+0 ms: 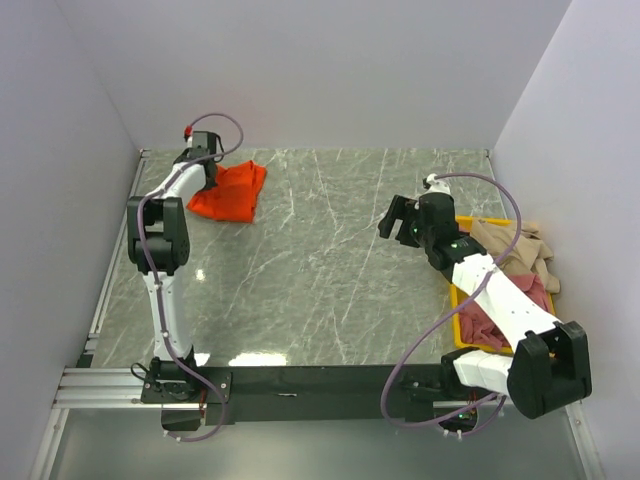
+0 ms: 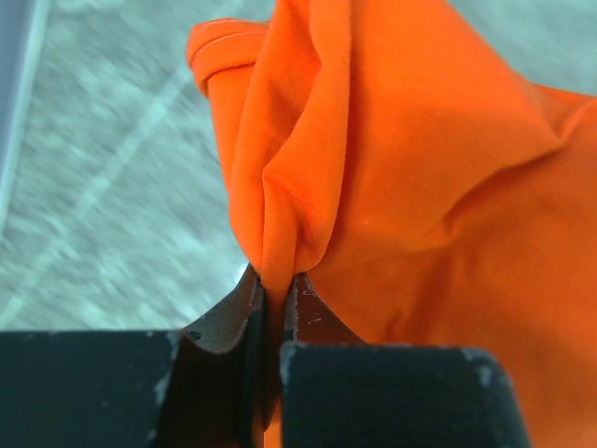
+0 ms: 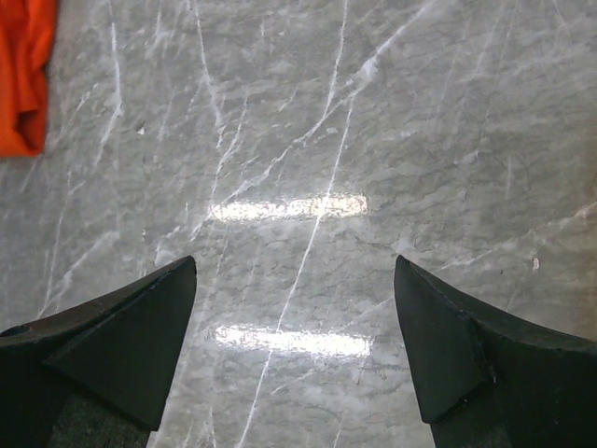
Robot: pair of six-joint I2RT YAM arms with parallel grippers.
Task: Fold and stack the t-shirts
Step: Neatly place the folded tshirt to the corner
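Observation:
My left gripper should move toward the metal bar and slightly outward, then open, because there is still bare table between the orange-red t-shirt and that bar.
The orange-red t-shirt lies bunched at the far left of the table. My left gripper is shut on a fold of it; in the left wrist view the cloth rises from between the closed fingers. My right gripper is open and empty above the bare table, right of centre. Its fingers stand wide apart, and the shirt's edge shows at the top left. The beige t-shirt and the dusty pink t-shirt lie crumpled in the yellow bin at the right.
Grey marble table top with white walls on three sides. The yellow bin stands at the right edge, partly under my right arm. A metal rail runs along the left edge.

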